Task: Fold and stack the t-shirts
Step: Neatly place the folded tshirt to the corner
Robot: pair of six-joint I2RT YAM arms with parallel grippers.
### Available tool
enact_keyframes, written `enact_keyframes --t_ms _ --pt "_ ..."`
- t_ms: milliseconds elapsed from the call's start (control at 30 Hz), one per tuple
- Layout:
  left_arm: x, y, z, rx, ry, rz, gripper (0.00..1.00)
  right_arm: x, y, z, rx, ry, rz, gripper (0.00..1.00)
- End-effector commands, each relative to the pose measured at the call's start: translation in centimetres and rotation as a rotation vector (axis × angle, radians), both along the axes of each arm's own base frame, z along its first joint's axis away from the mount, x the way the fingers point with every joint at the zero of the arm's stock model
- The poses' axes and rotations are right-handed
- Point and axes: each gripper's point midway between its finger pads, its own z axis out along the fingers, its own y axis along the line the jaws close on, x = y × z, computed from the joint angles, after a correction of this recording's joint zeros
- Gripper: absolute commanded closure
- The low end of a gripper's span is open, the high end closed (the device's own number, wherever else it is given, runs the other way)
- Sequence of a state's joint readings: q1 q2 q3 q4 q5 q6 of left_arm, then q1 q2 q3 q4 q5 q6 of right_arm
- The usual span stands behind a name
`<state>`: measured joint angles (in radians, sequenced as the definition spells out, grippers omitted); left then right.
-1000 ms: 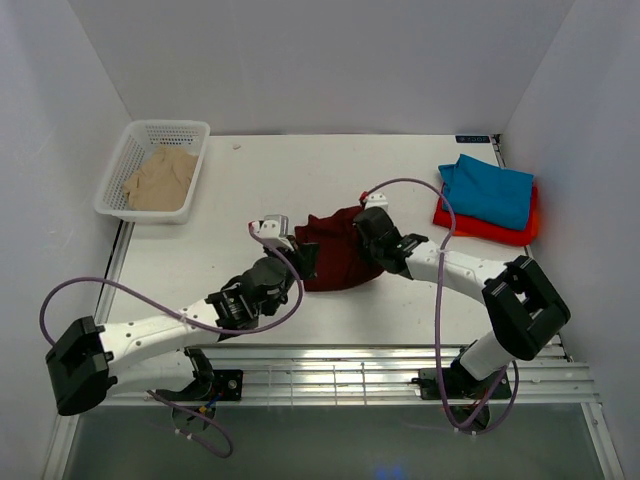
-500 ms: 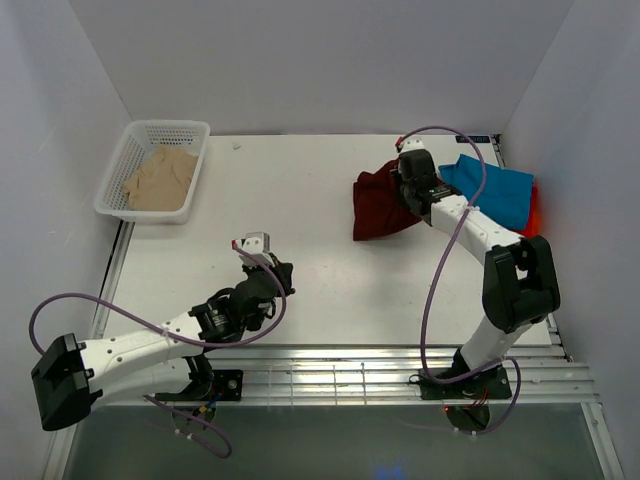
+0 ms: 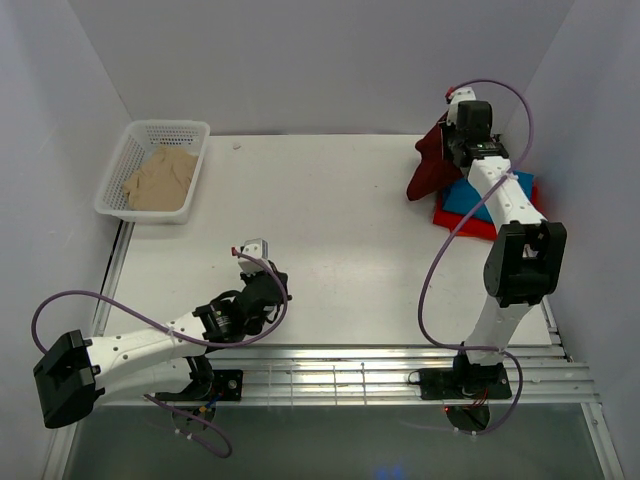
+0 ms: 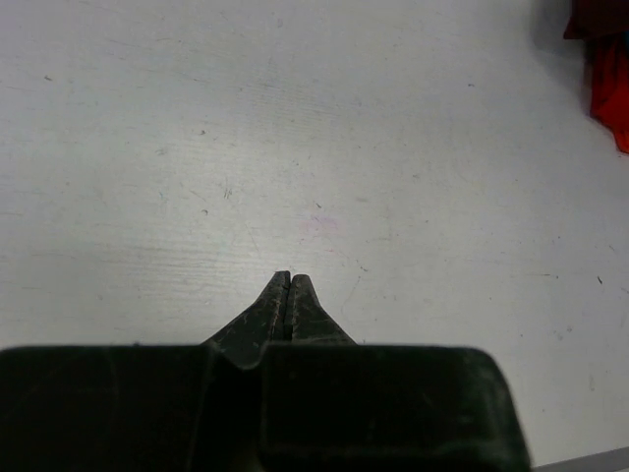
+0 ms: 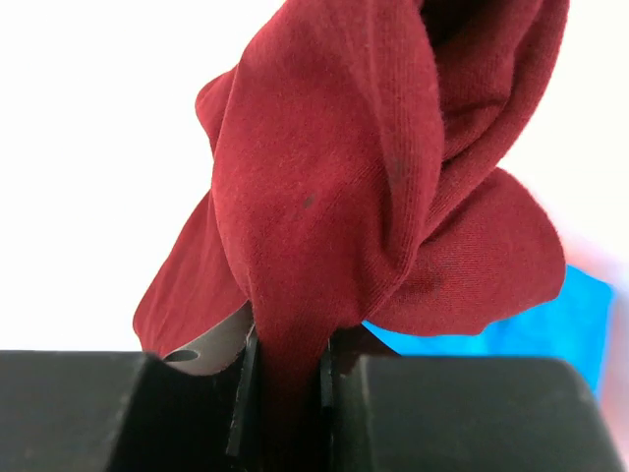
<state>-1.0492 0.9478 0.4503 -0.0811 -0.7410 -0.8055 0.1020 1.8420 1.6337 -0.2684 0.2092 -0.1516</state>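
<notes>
The maroon t-shirt in my right gripper hangs past the stack's edge and should go toward the wall, then down and back over the teal-blue t-shirt.
The dark maroon t-shirt [image 3: 430, 168] [image 5: 334, 177] hangs bunched from my right gripper [image 3: 455, 148] [image 5: 285, 349], which is shut on a fold of it, above the left edge of the stack at the far right. That stack is the teal-blue t-shirt [image 3: 512, 192] [image 5: 536, 324] lying on the bright red-orange t-shirt [image 3: 462, 220] [image 4: 616, 93]. The beige t-shirt [image 3: 160, 178] lies crumpled in the basket. My left gripper [image 3: 274, 288] [image 4: 290, 279] is shut and empty, low over bare table near the front left.
A white mesh basket [image 3: 167, 128] stands at the far left corner. White walls enclose the table on three sides; the right wall runs close behind the stack. A metal rail [image 3: 340, 365] runs along the near edge by the arm bases.
My right gripper carried the maroon t-shirt from the table's middle up and right to over the stack. My left gripper let go of it and drew back toward the front left.
</notes>
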Motion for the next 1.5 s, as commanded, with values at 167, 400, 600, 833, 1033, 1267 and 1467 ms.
enact_keyframes --t_ms 167,400,600,833,1033,1267,1467 --pt "-0.3 0.7 -1.1 0.01 0.031 0.03 1.0 -0.4 -6.8 4.7 0.017 -0.075 -0.046 0.92" --pt "-0.5 0.8 -1.3 0.002 0.04 0.03 1.0 -1.7 -12.2 4.9 0.061 -0.077 -0.117 0.92" --pt "-0.5 0.8 -1.4 0.001 0.046 0.028 1.0 -2.8 -15.4 3.9 0.074 -0.06 -0.18 0.92" --pt "-0.6 0.7 -1.4 -0.004 0.052 0.022 1.0 -3.8 -16.2 0.7 0.093 0.014 -0.226 0.92" --pt "-0.7 0.6 -1.2 -0.011 0.05 0.018 1.0 -6.1 -17.4 -5.4 0.082 0.162 -0.344 0.92" --pt "-0.8 0.5 -1.3 -0.009 0.054 0.008 1.0 -10.8 -19.3 -10.2 0.044 0.279 -0.568 0.92" --pt "-0.8 0.8 -1.0 -0.003 0.044 0.006 0.99 -10.1 -18.6 -8.1 0.093 0.185 -0.55 0.56"
